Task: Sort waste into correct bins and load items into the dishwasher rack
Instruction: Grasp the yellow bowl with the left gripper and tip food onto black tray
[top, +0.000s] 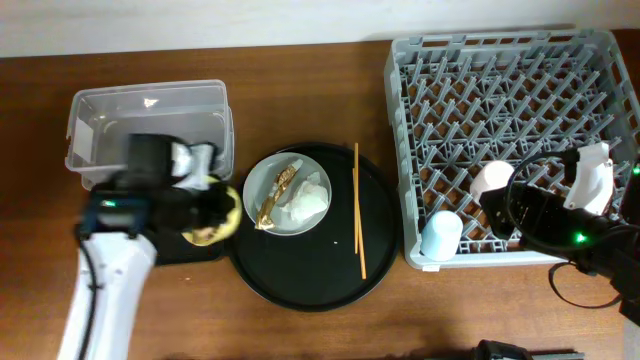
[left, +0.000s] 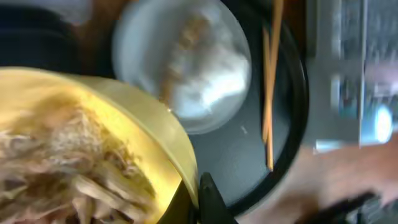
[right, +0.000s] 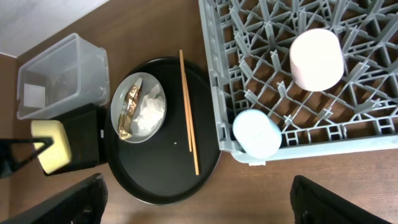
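Observation:
The left gripper tips the scraps into the shallow tray (top: 196, 249) next, then lowers its bowl onto the round tray's near part and releases it, as that's bare.
My left gripper (left: 198, 200) is shut on the rim of the yellow bowl (left: 124, 124), which holds brownish food scraps with rice (left: 56, 168). The bowl (top: 216, 213) is tilted over the shallow black tray (top: 196, 249), beside the clear tub (top: 150, 120). The grey plate (top: 262, 180) on the round black tray carries the gold-brown wrapper (top: 273, 195) and the white napkin (top: 309, 201). The chopsticks (top: 358, 210) lie to the plate's right. The pink cup (top: 492, 180) and the blue cup (top: 441, 235) sit in the grey rack (top: 520, 90). My right gripper (right: 205, 202) is open and empty above the rack's near edge.
The large round black serving tray (top: 310, 265) sits between the tub and the rack. The clear tub is empty, with a white label on its side (right: 33, 93). The brown table (top: 300, 330) runs along the front, and my right arm (top: 545, 215) hangs over the rack's front right corner.

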